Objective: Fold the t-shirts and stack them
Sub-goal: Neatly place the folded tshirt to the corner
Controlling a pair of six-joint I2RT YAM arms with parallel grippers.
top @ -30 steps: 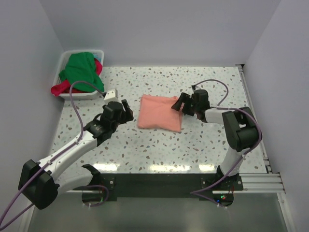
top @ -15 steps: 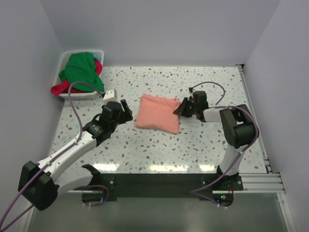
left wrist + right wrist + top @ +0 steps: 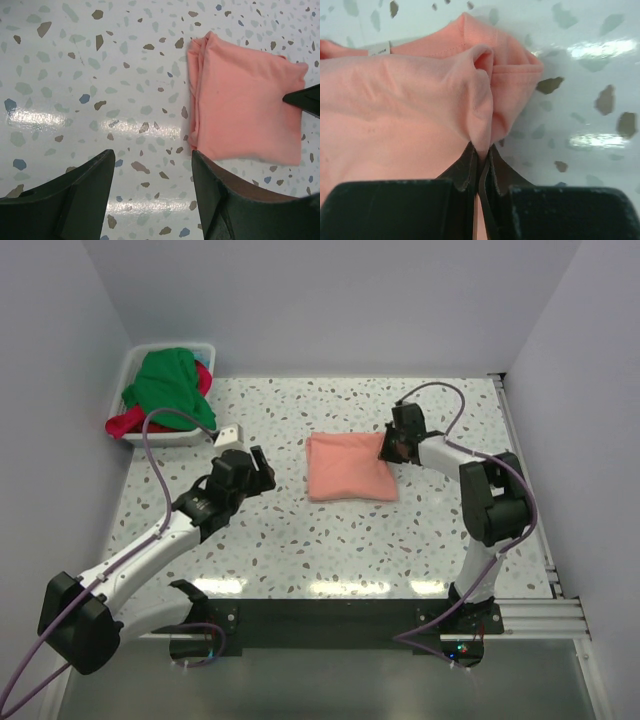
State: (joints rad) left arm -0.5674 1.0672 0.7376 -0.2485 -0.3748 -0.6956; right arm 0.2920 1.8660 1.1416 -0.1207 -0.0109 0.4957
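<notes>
The far corner of the table by the bar is bare, so the robot's right gripper should pull the folded shirt outward and to the right in the top view and let go of it there.
A folded salmon-pink t-shirt [image 3: 349, 467] lies in the middle of the table, also seen in the left wrist view as a pink t-shirt [image 3: 247, 117]. My right gripper [image 3: 391, 450] is shut on a pinch of cloth at the shirt's right edge; in the right wrist view the pink t-shirt [image 3: 410, 105] bunches into the right gripper [image 3: 481, 152]. My left gripper [image 3: 258, 472] hovers open to the left of the shirt, apart from it, with nothing between its fingers [image 3: 220, 200]. A green t-shirt [image 3: 170, 385] and a red-magenta t-shirt [image 3: 125, 423] lie heaped in the tub.
A white plastic tub [image 3: 142, 352] stands at the back left corner. A metal rail [image 3: 520, 440] runs along the table's right edge. Pale grey walls close in on three sides.
My right gripper closed on the pink shirt's right edge and drew it to the right and slightly back. The left arm stayed still.
</notes>
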